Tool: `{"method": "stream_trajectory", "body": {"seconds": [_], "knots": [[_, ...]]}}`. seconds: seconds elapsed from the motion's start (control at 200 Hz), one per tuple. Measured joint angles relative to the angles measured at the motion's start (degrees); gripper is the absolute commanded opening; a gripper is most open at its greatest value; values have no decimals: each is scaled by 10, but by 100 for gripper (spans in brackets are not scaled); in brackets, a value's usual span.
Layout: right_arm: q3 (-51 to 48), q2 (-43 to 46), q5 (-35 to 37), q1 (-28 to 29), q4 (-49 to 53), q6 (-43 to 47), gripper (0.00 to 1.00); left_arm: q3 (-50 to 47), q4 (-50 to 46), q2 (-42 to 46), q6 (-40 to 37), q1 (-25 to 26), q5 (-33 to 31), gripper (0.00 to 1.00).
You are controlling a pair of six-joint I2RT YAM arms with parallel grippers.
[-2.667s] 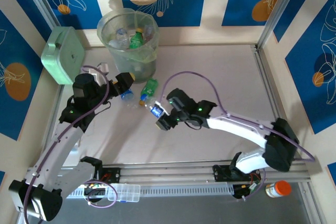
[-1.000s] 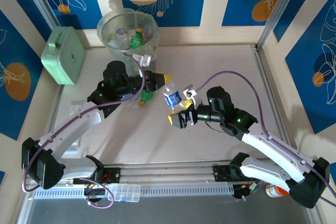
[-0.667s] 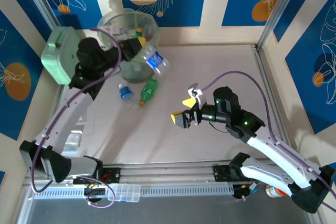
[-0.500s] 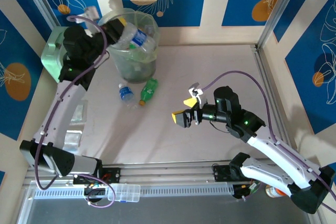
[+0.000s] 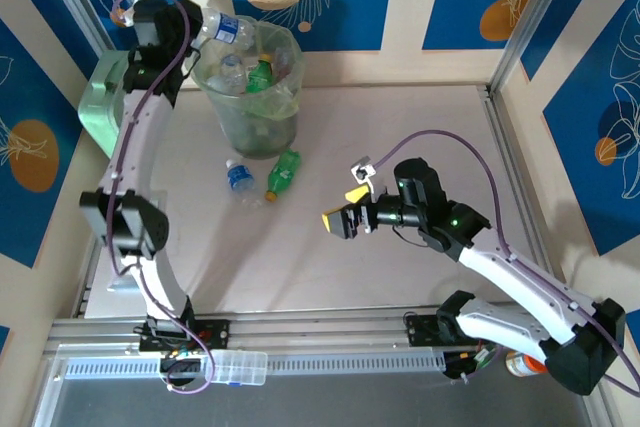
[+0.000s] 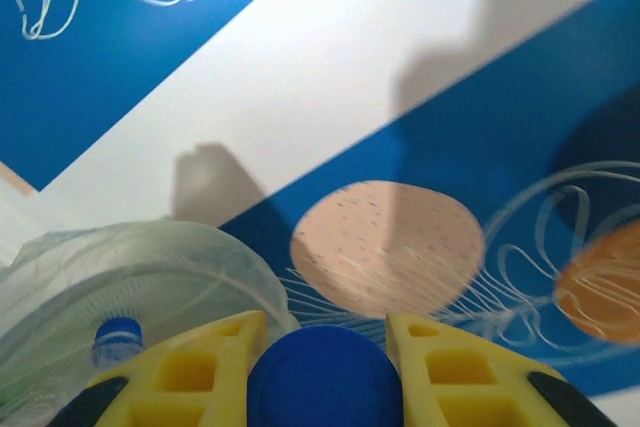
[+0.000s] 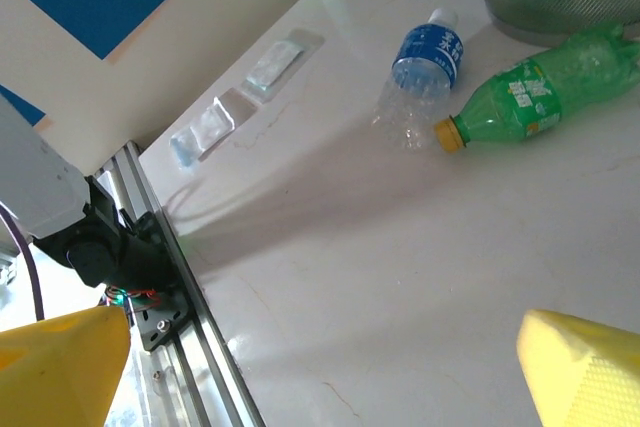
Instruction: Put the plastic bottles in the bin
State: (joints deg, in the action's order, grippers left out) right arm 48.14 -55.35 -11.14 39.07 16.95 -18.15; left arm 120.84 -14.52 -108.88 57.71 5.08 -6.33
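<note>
I will move my left gripper toward the bin's opening [image 5: 250,59] [image 6: 165,312] and go down to let go of the bottle inside, because the end of the bottle with the cap is still hanging outside the bin's rim.
My left gripper [image 5: 196,33] is raised at the back left, shut on a clear plastic bottle [image 5: 226,27] with a blue label that pokes over the bin's [image 5: 248,107] back rim. In the left wrist view its yellow fingers [image 6: 215,367] clamp the bottle's blue cap [image 6: 320,379], with the bin rim [image 6: 130,262] below left. Several bottles lie inside the bin, one of them green [image 5: 261,73]. On the table lie a clear bottle [image 5: 238,179] [image 7: 425,59] and a green bottle [image 5: 284,171] [image 7: 535,87]. My right gripper [image 5: 346,213] [image 7: 325,377] hovers open mid-table, with nothing between its fingers.
A mint-green box [image 5: 104,107] leans at the left wall beside the bin. Small plastic packets [image 7: 270,67] lie near the left table edge. A clear case [image 5: 235,367] sits on the front rail, and an orange-capped bottle [image 5: 527,359] stands beyond it at the right.
My left arm has swung the clear bottle up from mid-table to the bin's back rim. The right gripper has risen and opened wider.
</note>
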Motion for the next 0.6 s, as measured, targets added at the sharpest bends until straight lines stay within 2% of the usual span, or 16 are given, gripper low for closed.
{"method": "stream_trajectory", "body": {"seconds": [0.11,0.35,0.43,0.6], "knots": [[-16,-18,-12,0,-27,-10,100,67,-35,-68,25,-1,-10,0],[-38,-96,-18,26,-44,-19,100,115,-39,-154,40,-1,-14,0],[-38,-113,-17,35,-48,-18,99,134,-32,-182,40,1,-6,11],[-38,-134,-16,40,-60,-18,99,146,-5,-207,21,8,19,53]]}}
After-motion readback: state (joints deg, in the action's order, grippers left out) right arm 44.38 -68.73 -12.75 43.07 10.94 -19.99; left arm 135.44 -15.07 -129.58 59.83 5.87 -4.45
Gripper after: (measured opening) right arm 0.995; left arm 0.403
